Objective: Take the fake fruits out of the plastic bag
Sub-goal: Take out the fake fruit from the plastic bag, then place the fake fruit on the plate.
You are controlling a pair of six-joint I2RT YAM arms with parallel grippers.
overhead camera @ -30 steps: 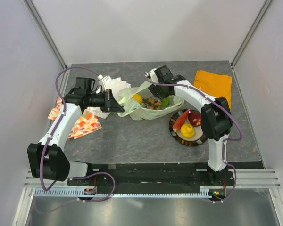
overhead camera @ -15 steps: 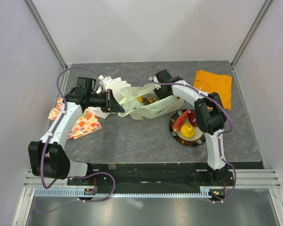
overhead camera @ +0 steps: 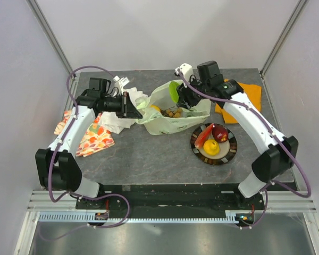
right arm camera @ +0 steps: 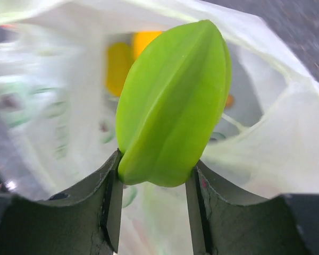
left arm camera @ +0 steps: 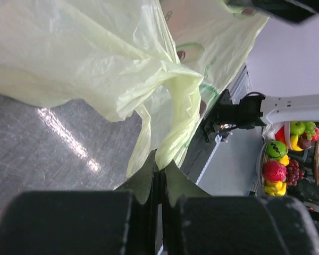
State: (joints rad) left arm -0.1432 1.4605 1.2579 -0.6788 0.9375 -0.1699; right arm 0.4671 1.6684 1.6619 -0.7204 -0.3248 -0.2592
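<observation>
The plate's bare side (overhead camera: 226, 150) lies below the robot's right gripper and to its right in the top view, so next the gripper needs to move back and down to release over it.
The pale green plastic bag (overhead camera: 173, 122) lies mid-table with its mouth held open. My left gripper (overhead camera: 137, 110) is shut on the bag's left edge (left arm camera: 173, 122) and holds it up. My right gripper (overhead camera: 178, 94) is shut on a green ridged fake fruit (right arm camera: 173, 103), held above the bag's mouth; it also shows in the top view (overhead camera: 174, 90). A yellow fruit (overhead camera: 156, 110) and a brown grape bunch (overhead camera: 174, 112) lie inside the bag. A red slice (overhead camera: 202, 135), a red fruit (overhead camera: 219, 132) and a yellow fruit (overhead camera: 211, 147) sit on a plate (overhead camera: 229, 154).
A white cloth (overhead camera: 117, 119) and a fruit-printed cloth (overhead camera: 93, 139) lie on the left under my left arm. An orange cloth (overhead camera: 250, 93) lies at the back right, partly under my right arm.
My right gripper has come up out of the bag with the green fruit and moved back and right. My left gripper has barely moved, still holding the bag's edge.
</observation>
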